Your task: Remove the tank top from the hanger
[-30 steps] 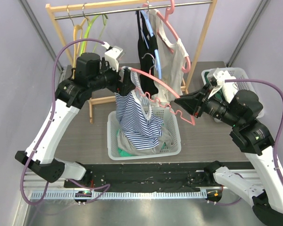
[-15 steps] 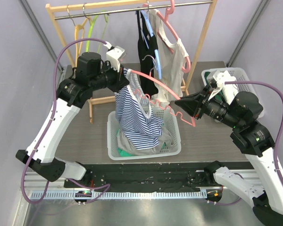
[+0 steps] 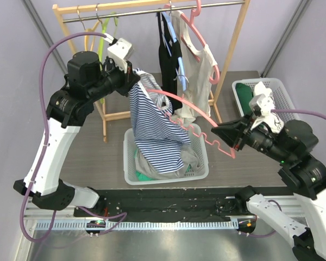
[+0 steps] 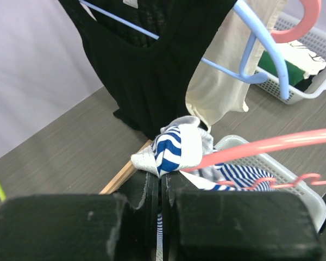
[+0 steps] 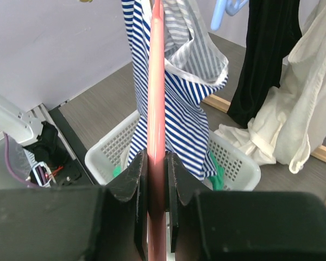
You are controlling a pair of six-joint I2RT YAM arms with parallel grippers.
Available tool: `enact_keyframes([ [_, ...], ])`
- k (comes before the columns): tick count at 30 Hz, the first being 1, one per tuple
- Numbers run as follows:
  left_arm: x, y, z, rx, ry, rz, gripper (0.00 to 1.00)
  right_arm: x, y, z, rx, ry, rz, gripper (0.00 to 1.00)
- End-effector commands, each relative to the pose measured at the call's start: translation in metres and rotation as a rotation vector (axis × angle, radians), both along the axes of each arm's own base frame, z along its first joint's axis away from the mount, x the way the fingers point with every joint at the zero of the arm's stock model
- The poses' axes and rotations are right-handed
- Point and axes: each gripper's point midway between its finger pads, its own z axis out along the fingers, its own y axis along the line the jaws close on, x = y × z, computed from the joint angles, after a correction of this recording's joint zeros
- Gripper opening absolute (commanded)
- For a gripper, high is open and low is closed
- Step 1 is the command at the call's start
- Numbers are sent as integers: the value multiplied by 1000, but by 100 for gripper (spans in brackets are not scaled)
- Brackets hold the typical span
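I should next lower my left gripper and tilt it down over the near white basket (image 3: 165,158) (image 4: 266,176). I will bring the top's upper edge to where its hem already hangs.
A blue-and-white striped tank top (image 3: 155,128) hangs between the two arms, its hem dropping into the white basket (image 3: 197,173). My left gripper (image 3: 133,78) is shut on the top's strap (image 4: 176,147), lifted high at the left. A pink hanger (image 3: 194,117) runs down to the right, one end still inside the garment. My right gripper (image 3: 232,140) is shut on the hanger's pink bar (image 5: 156,109) at its lower right end.
A wooden rack (image 3: 63,33) with a metal rail stands behind, holding a black top (image 3: 168,60) on a blue hanger and a cream top (image 3: 198,70) on a pink one. A second white basket (image 3: 271,87) sits at the far right. Other clothes lie in the near basket.
My left gripper closed on the strap and pulled it up and to the left. The right gripper drew the hanger down and to the right, so the hanger slid partly out.
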Motion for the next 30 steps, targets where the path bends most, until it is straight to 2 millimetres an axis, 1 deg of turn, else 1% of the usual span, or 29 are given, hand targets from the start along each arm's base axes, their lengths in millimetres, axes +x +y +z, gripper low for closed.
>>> enact_keyframes([
  [1, 6, 0, -1, 29, -29, 5, 0, -34, -26, 38, 36, -97, -40, 1],
  [2, 4, -2, -5, 28, -13, -8, 0, -45, -36, 48, 42, -127, -68, 1],
  [4, -3, -12, -12, 23, 17, -69, 0, -54, -46, 59, 51, -160, -90, 1],
  [5, -6, -14, -16, 27, 30, -89, 0, -62, -54, 69, 57, -192, -108, 1],
  [7, -16, -22, -23, 30, 55, -145, 0, -68, -60, 79, 58, -218, -125, 1],
  [8, -22, -24, -28, 37, 71, -173, 0, -74, -65, 88, 65, -238, -133, 1],
  [10, -35, -29, -29, 49, 67, -248, 0, -73, -67, 95, 71, -242, -147, 1],
  [12, -47, -30, -35, 81, 73, -312, 0, -71, -67, 100, 90, -244, -152, 1],
  [13, -62, -36, -34, 73, 75, -401, 0, -66, -64, 98, 93, -234, -155, 1],
  [14, -74, -37, -42, 85, 107, -449, 0, -63, -63, 105, 117, -257, -159, 1],
  [15, -85, -40, -44, 84, 118, -507, 0, -59, -64, 105, 128, -254, -174, 1],
  [16, -100, -41, -45, 85, 112, -577, 0, -51, -60, 101, 127, -240, -176, 1],
  [17, -107, -40, -51, 94, 134, -600, 0, -48, -58, 107, 144, -258, -176, 1],
  [18, -112, -41, -64, 110, 165, -621, 0, -44, -55, 106, 144, -254, -171, 1],
  [19, -118, -38, -68, 131, 155, -634, 0, -37, -47, 103, 138, -234, -151, 1],
  [20, -116, -36, -77, 152, 163, -620, 2, -33, -43, 104, 142, -234, -142, 1],
  [21, -117, -35, -100, 185, 211, -624, 5, -30, -40, 104, 143, -224, -133, 1],
  [22, -117, -32, -113, 216, 223, -615, 8, -23, -34, 100, 135, -205, -122, 1],
  [23, -113, -27, -130, 278, 217, -586, 10, -19, -31, 100, 137, -206, -122, 1],
  [24, -115, -24, -162, 342, 271, -585, 10, -15, -30, 100, 138, -203, -123, 1],
  [25, -116, -20, -182, 400, 282, -587, 11, -11, -28, 98, 139, -193, -129, 1],
  [26, -112, -10, -197, 478, 257, -572, 13, -5, -27, 98, 140, -193, -136, 1],
  [27, -114, -6, -210, 512, 269, -575, 13, -1, -26, 97, 138, -187, -142, 1],
  [28, -123, -1, -236, 555, 315, -596, 13, 2, -25, 95, 137, -178, -148, 1],
  [30, -135, 4, -251, 578, 335, -623, 13, 14, -22, 91, 124, -159, -164, 1],
])
